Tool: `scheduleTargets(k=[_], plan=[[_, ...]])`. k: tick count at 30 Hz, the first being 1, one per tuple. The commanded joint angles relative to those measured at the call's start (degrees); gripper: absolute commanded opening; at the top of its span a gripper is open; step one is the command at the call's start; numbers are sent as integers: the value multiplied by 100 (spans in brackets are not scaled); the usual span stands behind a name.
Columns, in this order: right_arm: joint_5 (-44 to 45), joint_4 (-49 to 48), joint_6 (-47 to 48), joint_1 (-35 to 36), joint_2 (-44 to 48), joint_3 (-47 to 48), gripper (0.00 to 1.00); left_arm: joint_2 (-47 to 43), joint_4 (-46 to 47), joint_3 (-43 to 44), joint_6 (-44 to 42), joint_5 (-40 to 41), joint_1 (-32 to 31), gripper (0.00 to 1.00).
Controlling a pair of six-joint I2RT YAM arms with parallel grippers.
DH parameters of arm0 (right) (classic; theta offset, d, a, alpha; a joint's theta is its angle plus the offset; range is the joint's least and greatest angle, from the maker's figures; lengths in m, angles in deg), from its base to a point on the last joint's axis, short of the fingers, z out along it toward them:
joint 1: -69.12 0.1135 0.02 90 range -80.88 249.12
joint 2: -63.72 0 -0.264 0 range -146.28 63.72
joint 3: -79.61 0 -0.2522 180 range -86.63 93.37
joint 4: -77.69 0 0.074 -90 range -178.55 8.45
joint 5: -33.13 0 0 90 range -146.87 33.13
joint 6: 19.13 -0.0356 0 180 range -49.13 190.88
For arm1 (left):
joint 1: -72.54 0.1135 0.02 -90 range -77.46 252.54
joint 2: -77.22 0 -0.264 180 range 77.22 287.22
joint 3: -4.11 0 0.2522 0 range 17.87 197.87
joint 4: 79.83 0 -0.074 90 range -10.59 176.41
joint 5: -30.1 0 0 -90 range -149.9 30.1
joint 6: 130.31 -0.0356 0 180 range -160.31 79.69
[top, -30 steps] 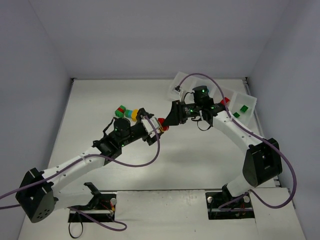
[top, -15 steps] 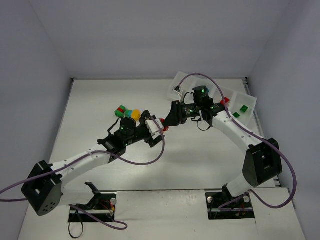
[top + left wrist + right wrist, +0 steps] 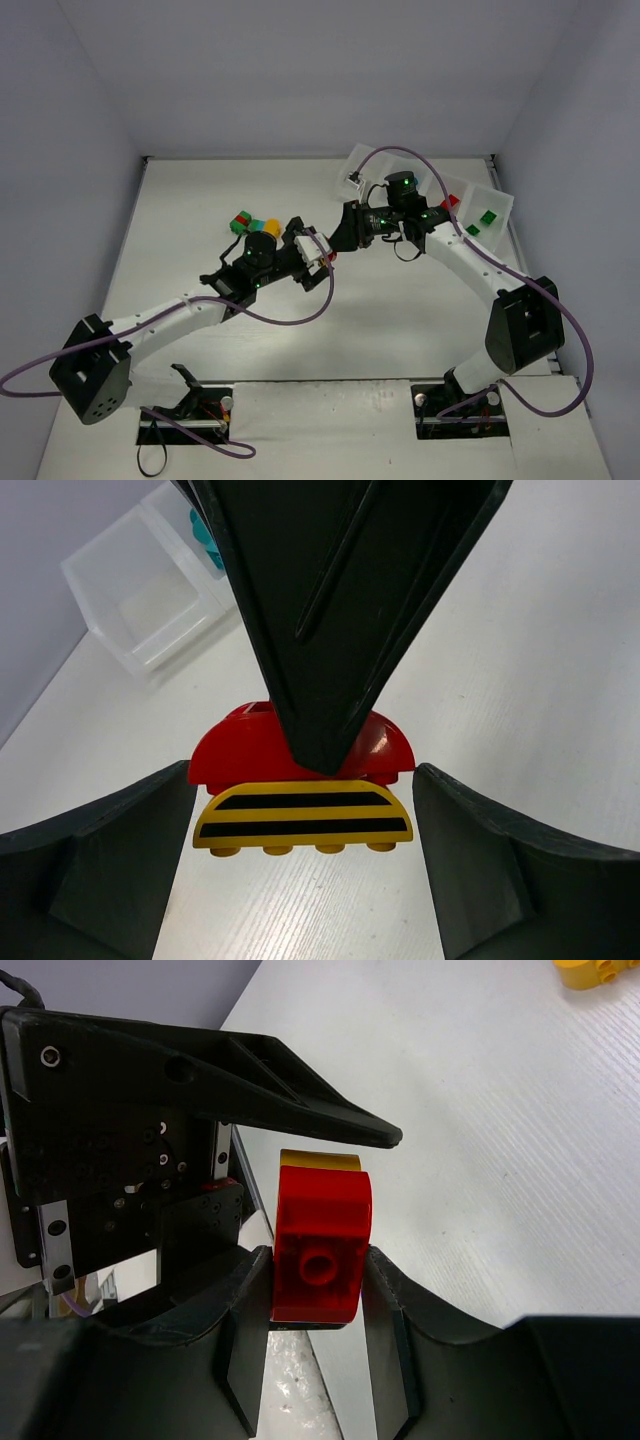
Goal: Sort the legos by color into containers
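The red lego in my right gripper matches the one in the container section holding a red lego [image 3: 452, 200], so my gripper will next move outward and to the right in the top view and release it over that section.
My right gripper [image 3: 318, 1290] is shut on a red lego [image 3: 320, 1245] with a yellow black-striped lego [image 3: 320, 1160] stuck to its far side; it holds them high above the table centre [image 3: 328, 256]. In the left wrist view the red lego [image 3: 235, 755] and the striped yellow one [image 3: 300, 815] sit between my left gripper's [image 3: 305, 870] jaws. A right finger [image 3: 330, 610] covers the red lego's top. Loose green-red [image 3: 240, 221], teal [image 3: 257, 226] and yellow [image 3: 271, 227] legos lie left of the grippers. The containers [image 3: 495, 200] are at the back right.
The tray compartments hold green legos [image 3: 485, 218] and a red one [image 3: 450, 202]. A teal lego [image 3: 205, 540] shows in a compartment [image 3: 150, 600] in the left wrist view. Both arms meet over the table's middle, with purple cables looping beside them. Walls close in the left, right and back.
My left arm has swung right, bringing its open jaws around the red and yellow stack. The right gripper has stayed in place, still shut on the red lego.
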Motion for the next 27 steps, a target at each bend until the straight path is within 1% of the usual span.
scheduleTargets(k=[1,3,4,6,7,8,10,13,17,20,21,23,26,27], plan=[[-243,-365,37,16,139,218,0,15,357,418,6,-27,44,82],[-252,-365,28,7,122,254,0,42,348,418,41,8,44,80],[-252,-365,20,7,122,262,0,42,356,418,50,8,44,75],[-252,-365,28,7,113,271,0,77,357,418,85,-18,44,71],[-252,-373,28,7,104,271,0,86,348,426,85,-70,44,59],[-235,-373,37,7,113,271,0,103,313,435,85,-79,44,50],[-226,-373,37,7,122,263,0,121,313,426,137,-88,44,34],[-173,-373,72,-10,122,254,0,103,348,383,199,-62,53,30],[-103,-373,99,-142,183,219,0,59,339,312,269,-27,80,15],[-102,-365,142,-405,271,166,0,-20,304,233,296,-27,132,12],[-120,-365,169,-606,280,157,0,-46,295,207,313,-35,158,11],[-199,-365,169,-835,289,157,0,-99,286,137,313,-53,185,10],[-199,-365,186,-1388,271,253,0,-152,312,40,383,-97,238,10],[-217,-365,195,-1390,236,297,0,-160,313,14,392,-97,238,10]])
